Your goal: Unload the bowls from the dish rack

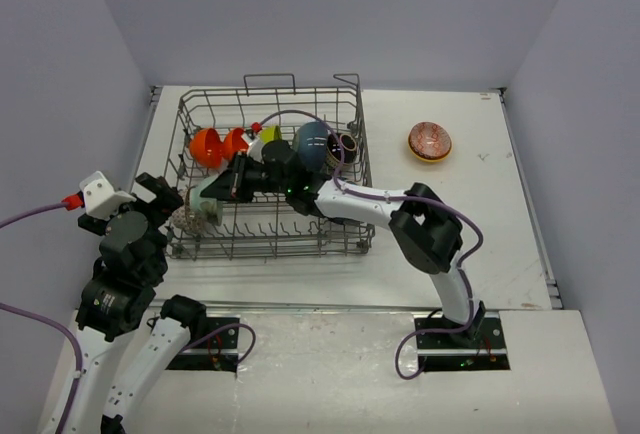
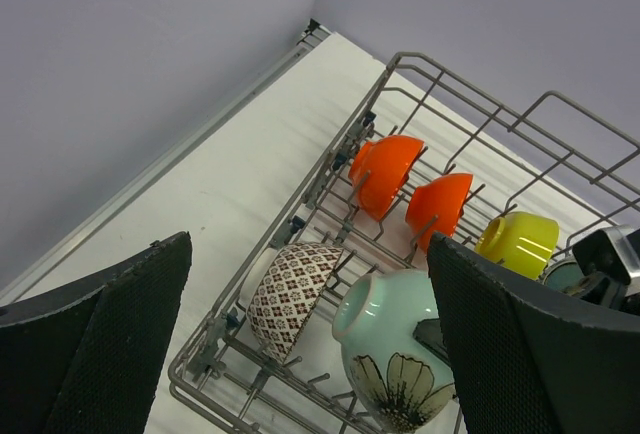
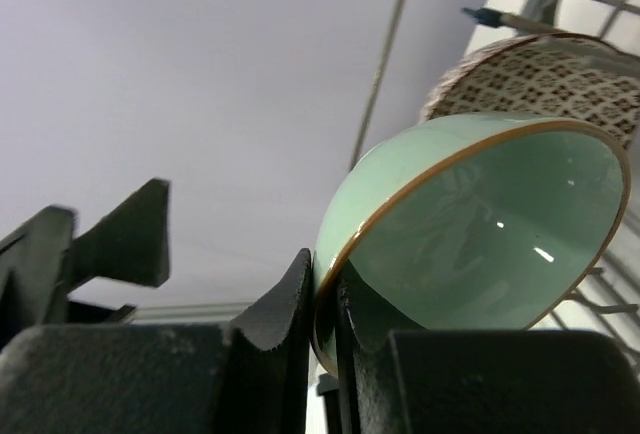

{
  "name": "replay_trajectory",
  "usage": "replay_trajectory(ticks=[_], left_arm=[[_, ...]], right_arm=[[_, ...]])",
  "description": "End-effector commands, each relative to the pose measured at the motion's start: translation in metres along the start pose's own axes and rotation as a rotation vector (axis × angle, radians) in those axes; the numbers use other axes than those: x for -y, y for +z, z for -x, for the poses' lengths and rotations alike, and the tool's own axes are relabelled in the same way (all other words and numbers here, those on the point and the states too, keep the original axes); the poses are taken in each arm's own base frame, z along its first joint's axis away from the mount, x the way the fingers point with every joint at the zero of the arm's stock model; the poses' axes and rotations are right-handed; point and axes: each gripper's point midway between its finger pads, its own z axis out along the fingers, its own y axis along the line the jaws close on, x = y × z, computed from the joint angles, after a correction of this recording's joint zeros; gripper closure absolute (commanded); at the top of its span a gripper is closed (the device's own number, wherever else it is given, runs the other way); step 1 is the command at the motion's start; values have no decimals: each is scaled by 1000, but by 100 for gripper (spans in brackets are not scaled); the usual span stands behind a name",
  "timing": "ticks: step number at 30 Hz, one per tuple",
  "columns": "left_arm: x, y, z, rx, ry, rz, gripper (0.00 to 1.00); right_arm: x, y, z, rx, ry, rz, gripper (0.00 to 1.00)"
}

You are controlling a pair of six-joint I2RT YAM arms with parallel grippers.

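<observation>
The brown patterned bowl (image 1: 429,140) is already outside the rack. My right gripper lifts next, carries the green bowl over that one and lowers it inside to release.
The grey wire dish rack (image 1: 270,251) holds several bowls: two orange-red (image 1: 205,146) (image 1: 236,142), a yellow one (image 1: 268,134), a dark blue one (image 1: 312,146), and a patterned one (image 1: 185,219) at the front left corner. My right gripper (image 3: 328,304) reaches into the rack and is shut on the rim of a pale green flowered bowl (image 3: 480,234), which sits tilted next to the patterned bowl (image 3: 540,79). My left gripper (image 2: 310,354) hovers open just outside the rack's left end, looking at the green bowl (image 2: 395,344) and the patterned bowl (image 2: 290,294).
A brown patterned bowl (image 1: 429,141) lies on the table right of the rack. A dark bowl (image 1: 346,144) stands near the rack's right wall. Walls close in on the left, back and right. The right arm (image 1: 360,204) stretches across the rack's front half.
</observation>
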Motion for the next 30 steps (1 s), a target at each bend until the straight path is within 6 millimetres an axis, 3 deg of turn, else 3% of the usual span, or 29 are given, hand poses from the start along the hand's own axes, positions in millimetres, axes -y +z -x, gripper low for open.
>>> replay_trajectory(ticks=[1,8,10,12,13,15,17,18,19,20,23,24,27,29,30], left_arm=[[4,2,5,19,-4,-7,0],[-6,-1,9,27,-23,38,0],[-7,-2,10,30,-27,44,0],[-7,-2,10,30,-28,41,0],[-7,-2,10,30,-27,42,0],[-6,-1,9,28,-26,40,0],[-5,-1,10,29,-28,36,0],[-5,-1,9,29,-25,36,0],[-5,-1,8,27,-24,35,0],[-4,0,8,26,-24,33,0],[-3,0,8,24,-21,30,0],[-3,0,7,22,-18,29,0],[-1,1,7,21,-18,25,0],[0,2,6,17,-14,22,0],[1,2,5,12,-8,20,0]], right_arm=[[-118,-36,7,17,-111,263,100],[-164,-70,39,90,-248,261,100],[-185,-94,57,144,-329,246,100],[-191,-116,85,225,-407,206,100],[-203,-137,92,260,-432,186,100],[-201,-168,125,374,-515,108,100],[-206,-207,139,447,-603,23,100],[-201,-229,162,530,-622,-40,100],[-193,-246,169,552,-632,-112,100],[-194,-280,189,654,-694,-196,100],[-170,-334,213,745,-781,-441,100],[-153,-362,234,808,-774,-562,100],[-88,-412,260,795,-733,-881,100],[-57,-440,276,774,-724,-1046,100],[-20,-440,289,710,-692,-1146,100]])
